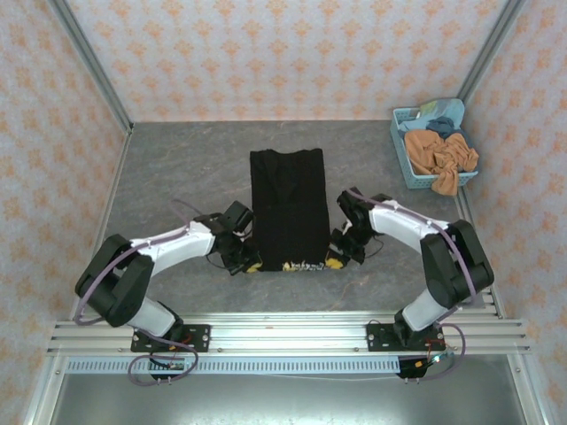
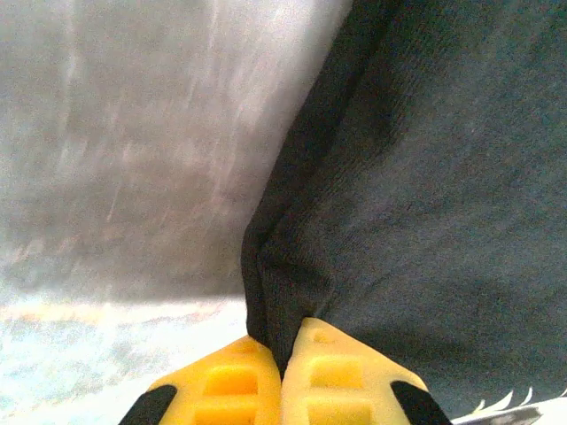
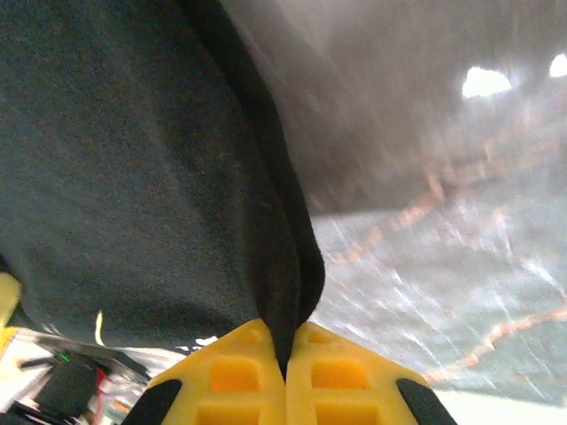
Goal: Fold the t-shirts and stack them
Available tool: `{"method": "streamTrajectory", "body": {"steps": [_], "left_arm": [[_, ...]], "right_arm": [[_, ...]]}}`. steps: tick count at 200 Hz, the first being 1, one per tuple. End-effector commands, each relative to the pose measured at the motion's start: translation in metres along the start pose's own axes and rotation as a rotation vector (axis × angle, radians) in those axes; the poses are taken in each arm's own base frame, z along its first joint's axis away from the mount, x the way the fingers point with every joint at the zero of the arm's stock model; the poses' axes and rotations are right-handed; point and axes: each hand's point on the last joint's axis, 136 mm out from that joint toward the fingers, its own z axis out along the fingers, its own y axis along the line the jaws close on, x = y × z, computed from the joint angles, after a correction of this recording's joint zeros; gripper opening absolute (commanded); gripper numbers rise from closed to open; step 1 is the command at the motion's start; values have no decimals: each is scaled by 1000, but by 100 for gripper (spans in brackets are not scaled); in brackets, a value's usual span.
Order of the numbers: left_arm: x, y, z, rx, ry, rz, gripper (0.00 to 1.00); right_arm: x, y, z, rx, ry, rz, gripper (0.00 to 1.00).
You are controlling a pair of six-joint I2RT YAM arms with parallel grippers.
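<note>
I will lift my left gripper, move it outward to above the t-shirt's far end [image 1: 260,159], which lies outward of it, and let go up there, because the t-shirt is still long.
A black t-shirt [image 1: 288,208] lies as a long folded strip down the middle of the grey table, pale print showing at its near edge. My left gripper [image 1: 252,264] is shut on the shirt's near left corner; in the left wrist view the yellow fingertips [image 2: 232,382] pinch a fold of black cloth [image 2: 416,195]. At the near right corner my right gripper [image 1: 334,261] is shut the same way, and the right wrist view has black cloth [image 3: 115,168] squeezed between its yellow fingertips [image 3: 341,376]. More t-shirts, orange-brown [image 1: 440,157] and bluish [image 1: 440,115], fill a basket.
The light blue basket [image 1: 400,150] stands at the back right against the patterned wall. Bare grey table [image 1: 177,168] lies to either side of the shirt. The metal rail with the arm bases [image 1: 283,336] runs along the near edge.
</note>
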Motion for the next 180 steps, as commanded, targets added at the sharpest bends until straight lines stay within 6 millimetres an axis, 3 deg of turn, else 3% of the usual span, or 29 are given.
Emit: {"method": "streamTrajectory", "body": {"steps": [1,56,100,137,180], "left_arm": [[17,25,-19,-58,-8,21,0],[37,-6,-89,133,-82,112,0],[27,-48,-144,273,-221,159,0],[4,-71,-169,303,-296,124,0],[-41,-95,-178,295,-328,40,0]], "right_arm": [[31,-19,-13,42,36,-18,0],[61,0,-62,-49,-5,-14,0],[63,32,-108,-130,-97,-15,0],[46,53,-137,-142,-171,31,0],[-6,86,-159,-211,-250,97,0]]}}
